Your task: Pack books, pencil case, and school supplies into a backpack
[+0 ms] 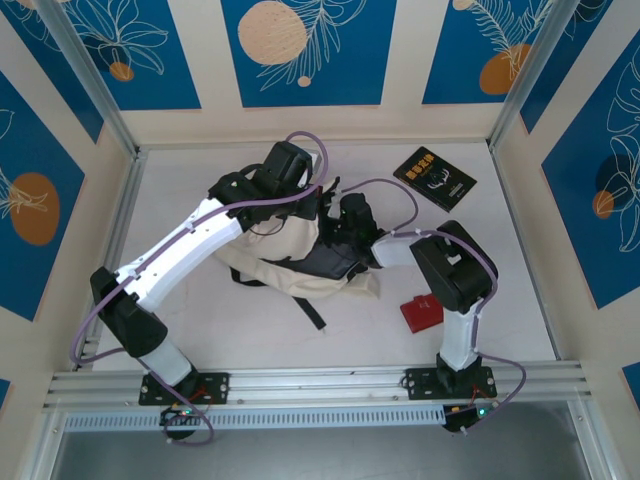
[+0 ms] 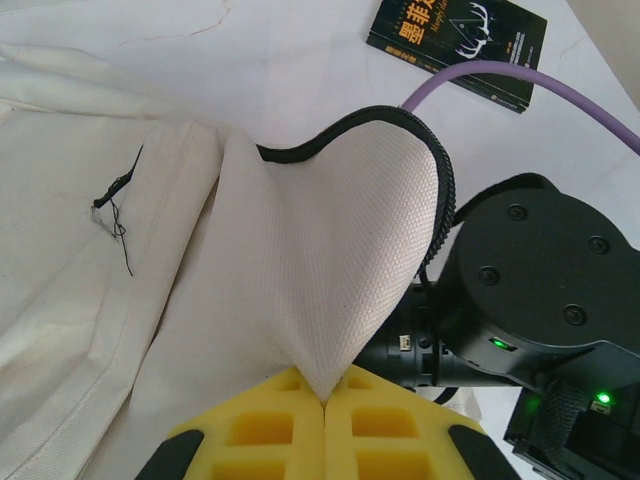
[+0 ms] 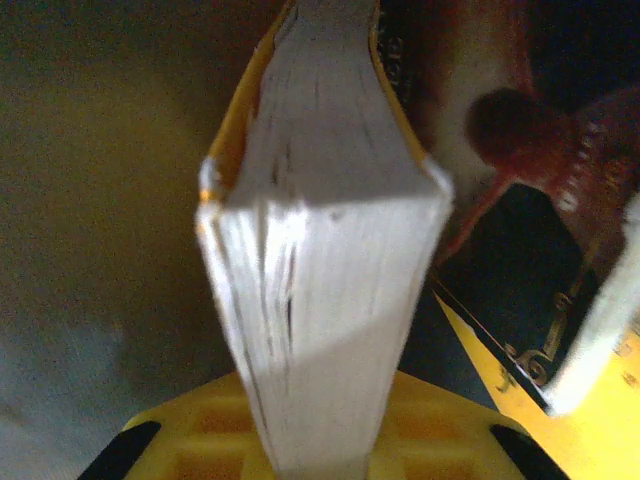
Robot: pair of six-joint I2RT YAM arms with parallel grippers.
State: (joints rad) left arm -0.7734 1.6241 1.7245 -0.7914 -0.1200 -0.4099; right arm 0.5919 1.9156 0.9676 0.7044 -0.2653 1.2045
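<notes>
The backpack's cream body (image 1: 272,245) (image 2: 85,260) is on my left gripper's side away from the right gripper, so my left gripper will go over it next and let go of the backpack's flap.
The cream backpack (image 1: 270,262) lies mid-table with its mouth toward the right. My left gripper (image 2: 325,400) is shut on the backpack's cream flap (image 2: 340,250) by its black zipper edge, lifting it. My right gripper (image 3: 320,462) is shut on a yellow-covered book (image 3: 325,250), page edges toward the camera, inside the dark opening. Beside that book lies a dark cover with a reddish picture (image 3: 520,190). In the top view the right gripper (image 1: 350,225) sits at the backpack's mouth. A black book with yellow lettering (image 1: 434,178) lies flat on the table at the back right.
A small red flat item (image 1: 421,312) lies on the table by the right arm's base; I cannot tell whether it is the pencil case. The right arm's black wrist (image 2: 530,290) is close beside the lifted flap. Walls enclose the table.
</notes>
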